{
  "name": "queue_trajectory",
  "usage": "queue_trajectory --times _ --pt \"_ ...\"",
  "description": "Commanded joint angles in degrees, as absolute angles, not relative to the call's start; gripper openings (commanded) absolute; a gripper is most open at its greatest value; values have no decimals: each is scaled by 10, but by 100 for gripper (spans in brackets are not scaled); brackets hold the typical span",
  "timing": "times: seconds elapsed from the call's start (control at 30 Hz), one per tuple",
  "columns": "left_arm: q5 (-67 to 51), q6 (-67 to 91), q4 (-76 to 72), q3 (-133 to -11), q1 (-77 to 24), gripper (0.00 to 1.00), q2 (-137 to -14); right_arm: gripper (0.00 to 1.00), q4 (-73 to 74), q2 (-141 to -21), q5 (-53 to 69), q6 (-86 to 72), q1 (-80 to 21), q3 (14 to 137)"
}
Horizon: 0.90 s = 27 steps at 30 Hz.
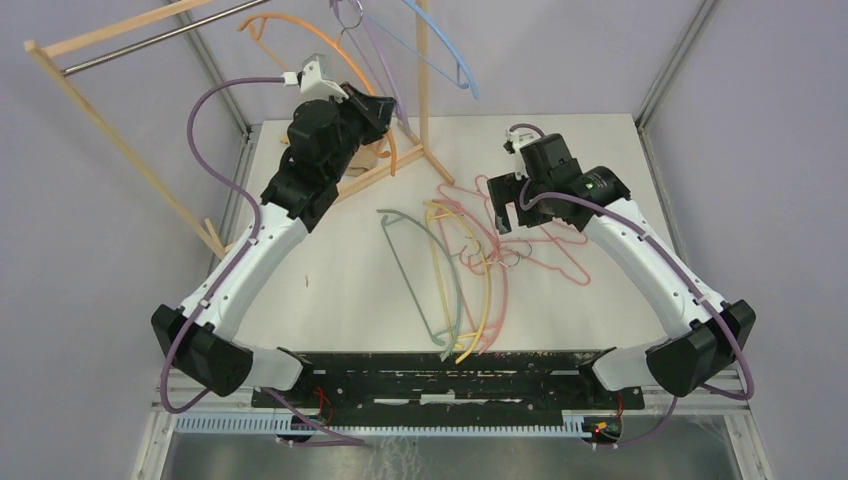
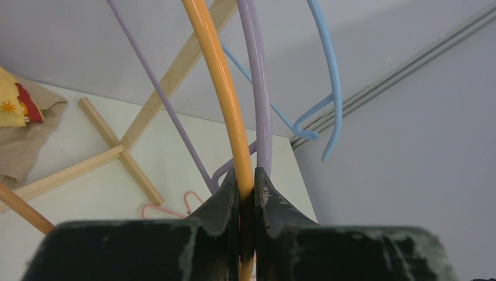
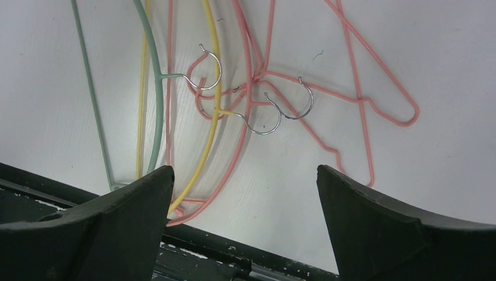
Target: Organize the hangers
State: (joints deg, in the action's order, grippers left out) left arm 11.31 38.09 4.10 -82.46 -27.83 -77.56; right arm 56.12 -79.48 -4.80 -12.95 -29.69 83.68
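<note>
I will move my left gripper outward to the metal bar, then across toward the purple hanger, since the purple and blue hangers hang there.
My left gripper [image 1: 375,105] [image 2: 245,181] is raised by the rack and shut on an orange hanger [image 1: 391,150] [image 2: 219,82]. A purple hanger [image 1: 375,50] [image 2: 257,70] and a blue hanger [image 1: 440,50] [image 2: 330,64] hang just beyond it from the metal rail [image 1: 160,38]. Green [image 1: 405,270] [image 3: 157,105], yellow [image 1: 485,300] [image 3: 213,58] and pink [image 1: 540,250] [image 3: 374,99] hangers lie tangled on the table, their hooks interlocked. My right gripper [image 1: 510,205] [image 3: 244,170] is open and empty, hovering above the pink hangers.
The wooden rack frame [image 1: 115,140] stands at the back left, its foot cross [image 2: 120,152] on the table. A yellow cloth [image 2: 11,105] lies by the rack's base. A black bar [image 1: 430,365] runs along the table's near edge.
</note>
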Motion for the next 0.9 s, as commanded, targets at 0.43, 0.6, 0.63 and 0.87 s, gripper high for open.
queue_trajectory --times 0.43,0.6,0.63,0.87 --pt "36 378 -105 -905 -223 3 -836 100 537 -849 -4 -125 -250 889" --pt "19 397 -99 -931 -195 3 -870 100 547 -864 0 -125 -243 906" --pt "15 400 -97 -935 -192 3 -875 100 548 -866 0 -126 -242 907" --pt "-6 423 -90 -947 -185 3 -910 100 551 -871 10 -132 -223 913"
